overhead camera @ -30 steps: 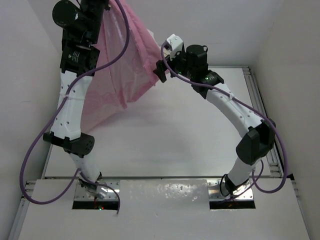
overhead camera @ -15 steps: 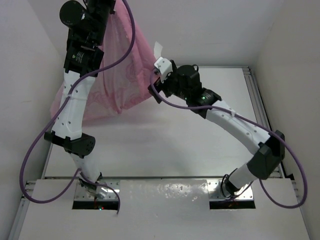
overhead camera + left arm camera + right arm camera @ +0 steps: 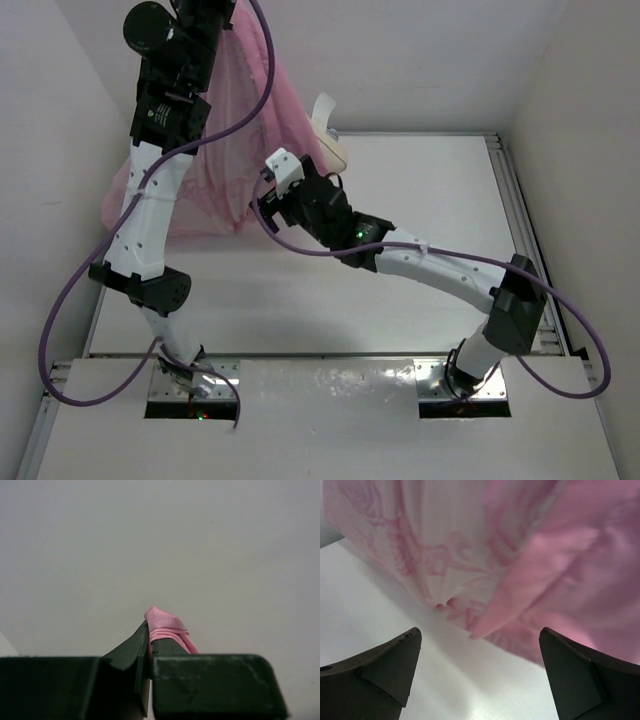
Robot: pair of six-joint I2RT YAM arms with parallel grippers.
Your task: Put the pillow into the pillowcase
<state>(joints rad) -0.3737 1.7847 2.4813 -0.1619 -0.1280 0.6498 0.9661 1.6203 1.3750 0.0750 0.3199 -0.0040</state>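
Next, my right gripper should turn and slide onto the pillowcase's pointed lower fold (image 3: 478,630) to close, since that fold hangs just beyond the gripper's open fingers.
The pink satin pillowcase (image 3: 232,150) hangs from the top of the top view, its lower end hanging free above the table's far left. My left gripper (image 3: 150,639) is shut on a bunched fold of the pillowcase (image 3: 165,622), held high against the wall. A cream corner of the pillow (image 3: 334,152) with a white tag pokes out at the case's right side; the rest of it is hidden inside. My right gripper (image 3: 264,208) is low by the case's bottom edge. In the right wrist view it (image 3: 479,641) is open, with the pillowcase (image 3: 535,565) just beyond the fingertips and nothing between them.
White walls close in the table (image 3: 400,290) at the back and on both sides. A metal rail (image 3: 510,190) runs along the right edge. Purple cables loop off both arms.
My right arm has swung left and down, from beside the case's upper right edge to its bottom edge. The pillow's cream corner and tag now show. The left gripper keeps its hold.
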